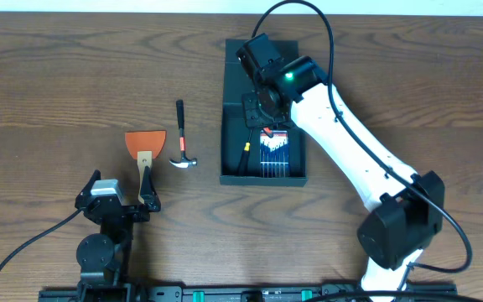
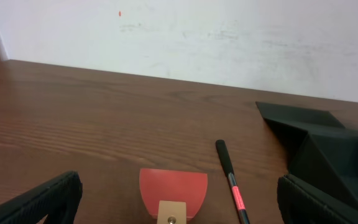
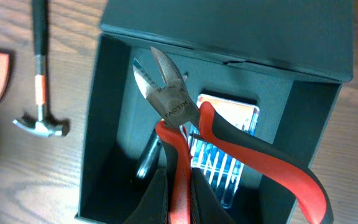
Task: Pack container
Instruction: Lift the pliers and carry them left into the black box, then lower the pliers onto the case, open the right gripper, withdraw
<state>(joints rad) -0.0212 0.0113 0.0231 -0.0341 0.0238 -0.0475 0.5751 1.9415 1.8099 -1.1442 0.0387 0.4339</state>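
The far end of the clear case (image 1: 277,140) (image 3: 230,113) lies below my right gripper inside the teal box, so I need to bring the cutters down onto it and release them.
The container (image 1: 225,126) is a dark teal box standing open at the table's middle. It also shows in the right wrist view (image 3: 104,124) and at the right of the left wrist view (image 2: 328,143). My right gripper (image 1: 267,105) (image 3: 178,186) hangs over the box. It is shut on one handle of red-handled cutters (image 3: 173,106), jaws pointing away. A clear case of small silver screwdrivers (image 1: 275,144) (image 3: 225,143) and a dark slim tool (image 1: 245,151) lie inside. My left gripper (image 1: 117,201) (image 2: 179,202) is wide open and empty near the front edge.
A small hammer (image 1: 181,138) (image 2: 232,183) (image 3: 39,81) lies left of the box. A scraper with an orange-red blade (image 1: 145,144) (image 2: 173,193) lies left of the hammer, just ahead of the left gripper. The box's flap lid (image 3: 229,31) stands open at the far side.
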